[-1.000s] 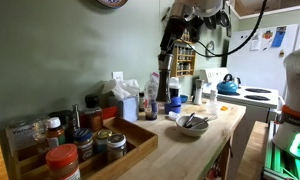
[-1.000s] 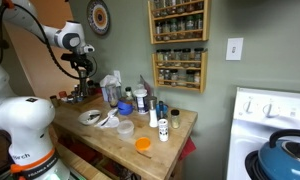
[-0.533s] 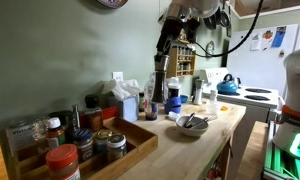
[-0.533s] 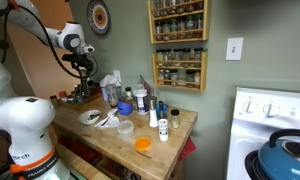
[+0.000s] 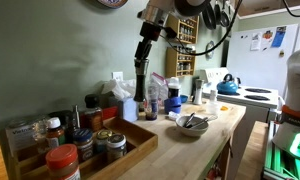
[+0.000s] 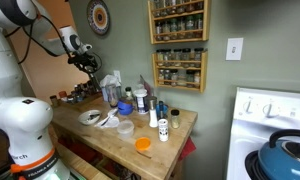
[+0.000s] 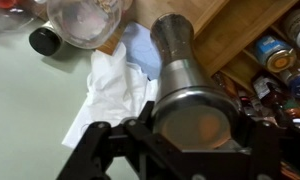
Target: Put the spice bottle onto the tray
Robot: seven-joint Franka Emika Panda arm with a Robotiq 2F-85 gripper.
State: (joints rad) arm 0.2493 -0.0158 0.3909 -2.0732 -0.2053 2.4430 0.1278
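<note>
My gripper holds the upright bottle and will next move over the tray's open part beside the jars. Then it will lower and release the bottle there.
The spice bottle [image 5: 140,82] is a tall waisted pepper mill with a steel top and a dark see-through body. My gripper [image 5: 143,48] is shut on its upper part and holds it upright in the air above the counter's back edge. The light-brown wooden tray [image 5: 138,141] with several jars lies to the left, nearer the camera. In the wrist view the bottle [image 7: 182,62] fills the frame between the black jaws of the gripper [image 7: 195,132], with the tray's rim [image 7: 240,28] and its jars at the upper right. In an exterior view the gripper [image 6: 91,66] hangs over the counter's far end.
A white bowl [image 5: 190,124] with utensils sits on the wooden counter. Several bottles and a tissue box [image 5: 126,104] stand along the wall. A blue kettle [image 5: 227,86] is on the stove. White tissue paper [image 7: 118,82] and a glass jar [image 7: 85,18] lie below the gripper.
The gripper, still shut on the steel-topped bottle, has moved along the wall away from the stove and toward the tray. Nothing else has moved.
</note>
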